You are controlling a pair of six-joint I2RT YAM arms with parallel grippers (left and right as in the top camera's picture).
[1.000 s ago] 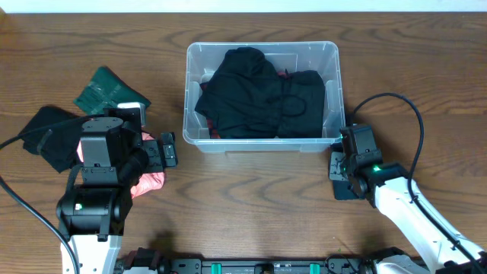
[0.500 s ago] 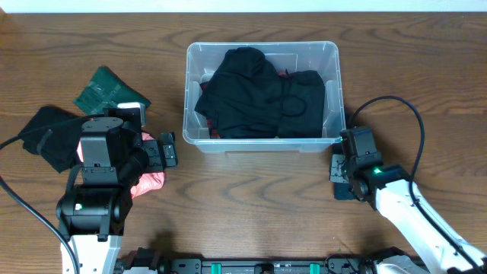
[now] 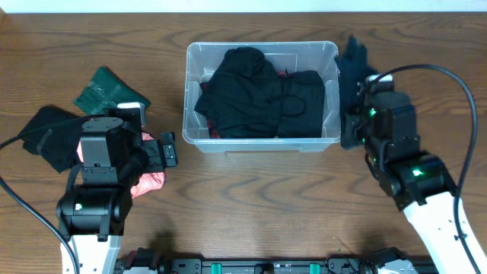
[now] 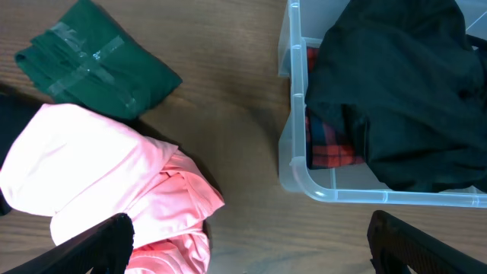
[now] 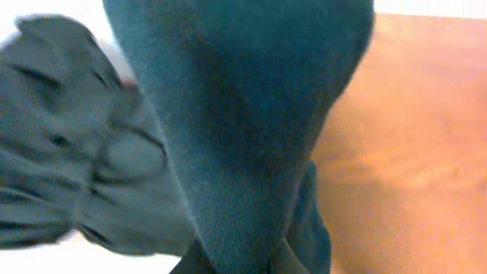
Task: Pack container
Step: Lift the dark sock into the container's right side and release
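Observation:
My right gripper holds the dark teal cloth. It needs to carry the cloth over the container's nearest side next, then lower it onto the black garment and open.
The clear container stands at the table's middle back, with a black garment piled in it over a red plaid one. My right gripper is beside the container's right wall, shut on a dark teal cloth that hangs from it and fills the right wrist view. My left gripper is open and empty above the edge of a pink garment, left of the container.
A folded green garment lies at the back left and also shows in the left wrist view. A black garment lies at the far left, partly under the left arm. The pink garment lies under the left wrist.
My right arm has lifted the dark teal cloth off the table in front of the container's right corner and moved it back, beside the container's right wall. The left arm has not moved.

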